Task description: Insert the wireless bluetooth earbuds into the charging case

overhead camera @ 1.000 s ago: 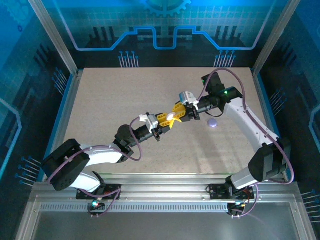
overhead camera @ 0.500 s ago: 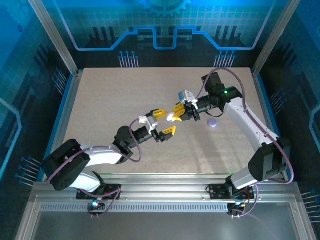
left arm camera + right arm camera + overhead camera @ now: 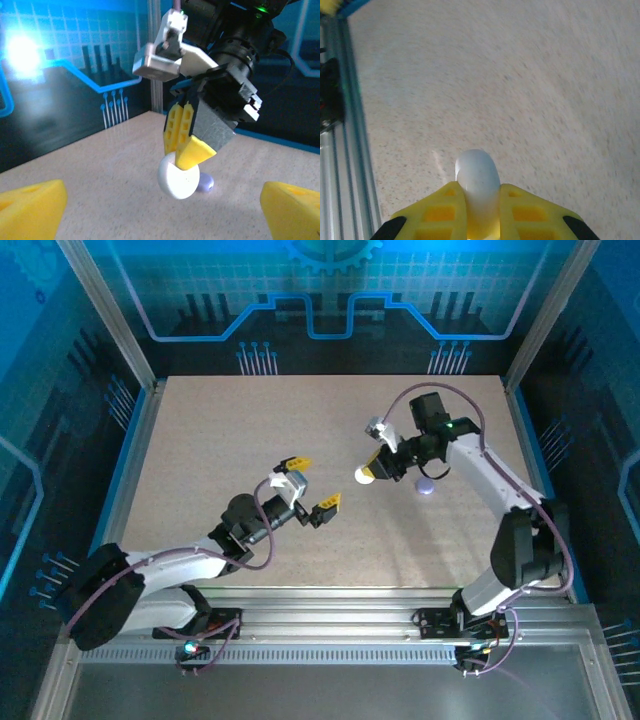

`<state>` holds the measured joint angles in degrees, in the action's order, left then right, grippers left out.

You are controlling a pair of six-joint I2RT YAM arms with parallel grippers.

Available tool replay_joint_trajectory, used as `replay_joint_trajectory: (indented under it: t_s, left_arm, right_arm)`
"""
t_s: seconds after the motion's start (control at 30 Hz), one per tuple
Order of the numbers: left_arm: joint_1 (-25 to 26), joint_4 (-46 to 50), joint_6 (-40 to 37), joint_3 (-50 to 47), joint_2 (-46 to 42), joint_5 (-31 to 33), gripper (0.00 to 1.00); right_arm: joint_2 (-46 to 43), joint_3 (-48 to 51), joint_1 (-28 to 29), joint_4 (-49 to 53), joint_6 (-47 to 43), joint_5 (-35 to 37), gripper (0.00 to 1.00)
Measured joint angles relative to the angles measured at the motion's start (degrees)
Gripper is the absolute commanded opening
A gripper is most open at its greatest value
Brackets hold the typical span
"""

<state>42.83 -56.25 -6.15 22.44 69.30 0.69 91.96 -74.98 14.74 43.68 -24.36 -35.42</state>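
My right gripper needs to lower the charging case toward the bare tabletop beside the pale purple puck (image 3: 427, 486) and release it there, since it still hangs above the table.
My right gripper (image 3: 375, 468) is shut on a white round charging case (image 3: 365, 475), held on edge above the table. The left wrist view has that case (image 3: 179, 179) pinched between the right gripper's yellow fingers (image 3: 186, 135). The right wrist view looks down on the case (image 3: 477, 177) squeezed between both pads. My left gripper (image 3: 312, 483) stands open with nothing in it, to the left of the case and apart from it. A pale purple round puck (image 3: 427, 486) lies on the table just right of the right gripper. The earbuds are out of view.
The speckled beige tabletop (image 3: 220, 440) spreads wide to the left and back. A metal rail (image 3: 342, 150) runs along the table edge in the right wrist view. Blue panels wall the table on three sides.
The left gripper opened, let go of the white case and drew back left and toward the near edge. The right gripper kept the case and shifted a little to the right.
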Motion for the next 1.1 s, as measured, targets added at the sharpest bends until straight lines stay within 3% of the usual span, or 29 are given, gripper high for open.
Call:
replay_joint_trajectory:
  t_s: [0.17,0.43,0.73,1.1]
  left_arm:
    - [0.00,9.62,0.04,0.52,-1.53,3.87,0.99]
    - [-0.02,18.86,0.50,2.19,-1.53,8.39,0.99]
    - [-0.02,21.31,1.75,2.25,-1.53,10.10,0.99]
    - [-0.24,21.77,1.77,2.25,-1.53,10.27,0.99]
  right_arm:
    - [8.76,-0.09,-2.71,-0.13,6.78,2.97,0.07]
    - [15.41,-0.63,-5.51,0.44,13.33,4.17,0.08]
    - [20.59,-1.27,-8.94,0.46,16.92,5.18,0.09]
    - [23.21,-3.06,-9.94,1.57,18.14,5.92,0.26]
